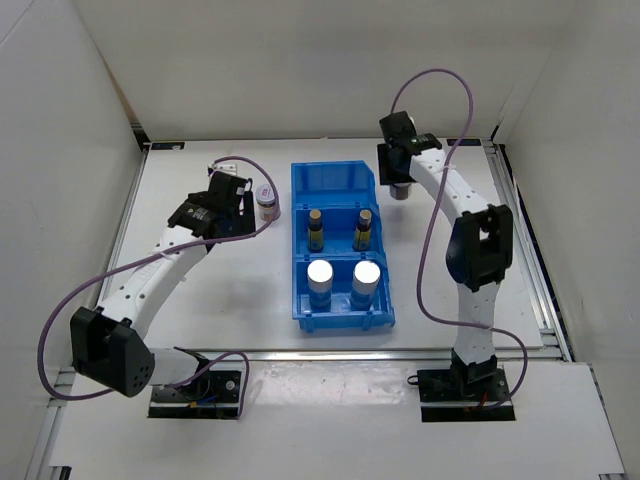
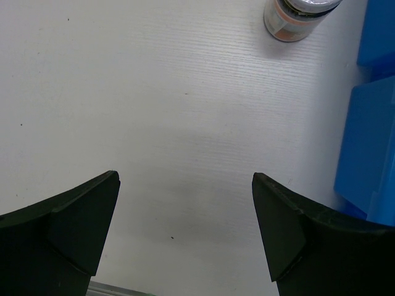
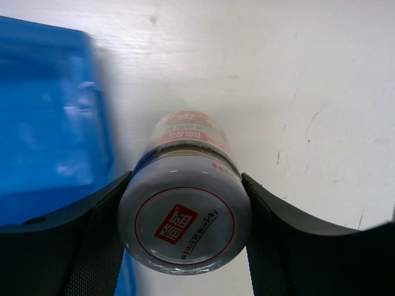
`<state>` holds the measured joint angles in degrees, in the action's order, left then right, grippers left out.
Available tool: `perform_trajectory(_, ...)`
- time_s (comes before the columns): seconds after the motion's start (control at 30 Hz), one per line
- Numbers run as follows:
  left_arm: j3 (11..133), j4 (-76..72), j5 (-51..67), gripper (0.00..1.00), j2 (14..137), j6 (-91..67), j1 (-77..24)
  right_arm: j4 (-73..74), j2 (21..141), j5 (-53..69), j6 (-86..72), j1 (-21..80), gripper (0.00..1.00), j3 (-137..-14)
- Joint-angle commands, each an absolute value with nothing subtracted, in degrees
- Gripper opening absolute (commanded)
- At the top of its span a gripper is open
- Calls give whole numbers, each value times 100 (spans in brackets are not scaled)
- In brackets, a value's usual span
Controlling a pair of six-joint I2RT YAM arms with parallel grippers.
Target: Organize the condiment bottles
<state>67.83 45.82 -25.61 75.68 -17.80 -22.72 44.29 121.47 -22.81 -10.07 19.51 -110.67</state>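
I should next move the squat jar in my right gripper over the side of the bin's empty far section [image 1: 347, 184] [image 3: 38, 123], the side on the right in the top view, and let go of it inside.
A blue bin [image 1: 340, 180] holds two slim dark yellow-labelled bottles [image 1: 316, 229] [image 1: 363, 229] in its middle compartment and two white-blue cylinders with silver caps [image 1: 320, 273] [image 1: 367, 273] in the near one. The far compartment is empty. My right gripper [image 1: 400, 172] [image 3: 185, 216] is shut on a squat jar [image 3: 185, 216] [image 1: 400, 190] by its white lid with a red logo, just right of the bin's far end. The other squat jar [image 1: 266, 201] [image 2: 299, 17] stands on the table left of the bin. My left gripper [image 1: 238, 192] [image 2: 185, 185] is open and empty beside it.
The bin's side shows in the left wrist view [image 2: 370, 135] and in the right wrist view [image 3: 49, 111]. White walls enclose the table on three sides. Purple cables loop from both arms.
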Motion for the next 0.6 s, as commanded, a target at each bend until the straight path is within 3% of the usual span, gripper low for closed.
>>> perform_trajectory(0.0, 6872, 4500, -2461, 99, 7611, -1740, -2268, 3894, 11268, -2795, -940, 2355, 0, -11468)
perform_trajectory(0.3, 6987, 4500, -2408, 99, 7796, -1740, -2268, 3894, 12145, -865, -396, 2619, 0, -12576)
perform_trajectory(0.57, 6987, 4500, -2514, 99, 7796, -1687, -2268, 3894, 12778, -501, -229, 2672, 0, -12893)
